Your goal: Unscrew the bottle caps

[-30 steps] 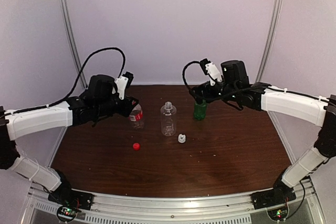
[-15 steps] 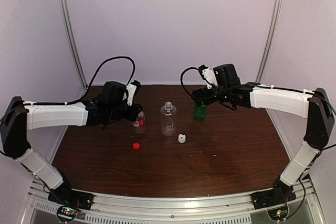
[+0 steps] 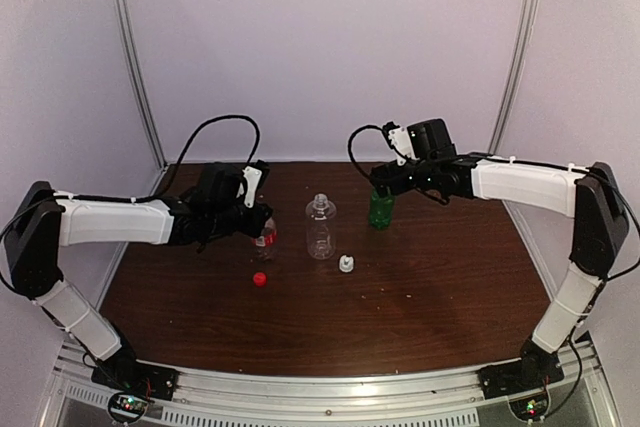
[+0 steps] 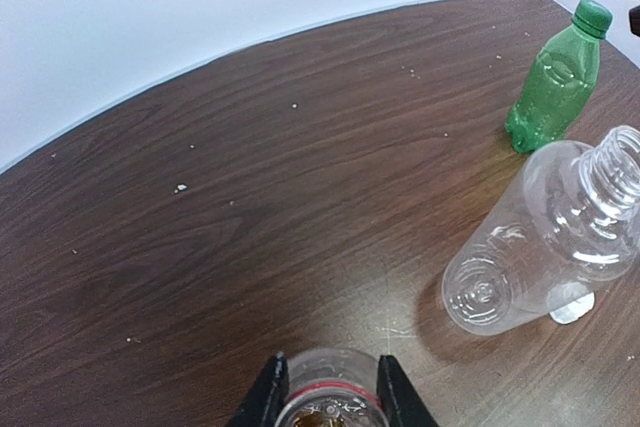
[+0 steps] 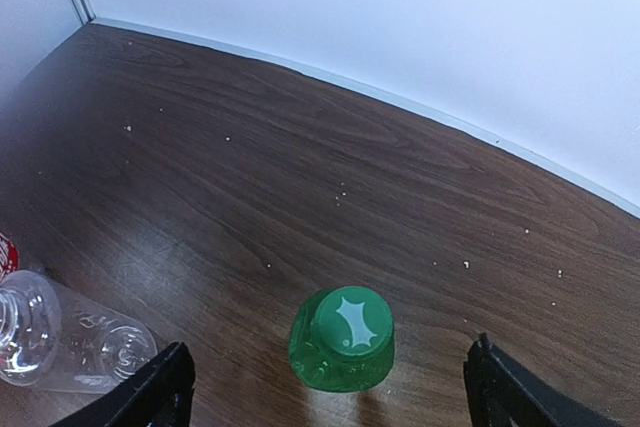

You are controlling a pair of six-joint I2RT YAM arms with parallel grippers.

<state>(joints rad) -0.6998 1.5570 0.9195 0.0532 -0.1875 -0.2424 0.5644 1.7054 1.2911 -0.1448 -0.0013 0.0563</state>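
My right gripper lowers past the bottle's green cap next until its fingers flank the bottle's upper body (image 3: pixel 381 203) (image 5: pixel 328 363), then closes, because only this bottle still wears its cap.
My left gripper (image 3: pixel 258 222) is shut on the clear bottle with the red label (image 3: pixel 264 235), which stands uncapped left of centre. In the left wrist view its fingers (image 4: pixel 268 395) press both sides of that bottle (image 4: pixel 330 387). The red cap (image 3: pixel 259 278) lies on the table just in front of it. The wider clear bottle (image 3: pixel 320 227) stands uncapped in the middle, its white cap (image 3: pixel 346 264) beside it. My right gripper (image 3: pixel 382 187) hangs open just above the green bottle (image 3: pixel 380 211). The green cap (image 5: pixel 352 325) sits on that bottle, centred between the wide-apart fingers (image 5: pixel 160 392).
The dark wooden table (image 3: pixel 430 287) ends at a white back wall, with metal frame posts (image 3: pixel 135 57) at both rear corners. Small crumbs dot the wood. The two standing bottles are about a hand's width apart.
My left arm has carried the red-labelled bottle a little right and nearer. The right gripper has settled lower over the green bottle, its jaws drawing in slightly.
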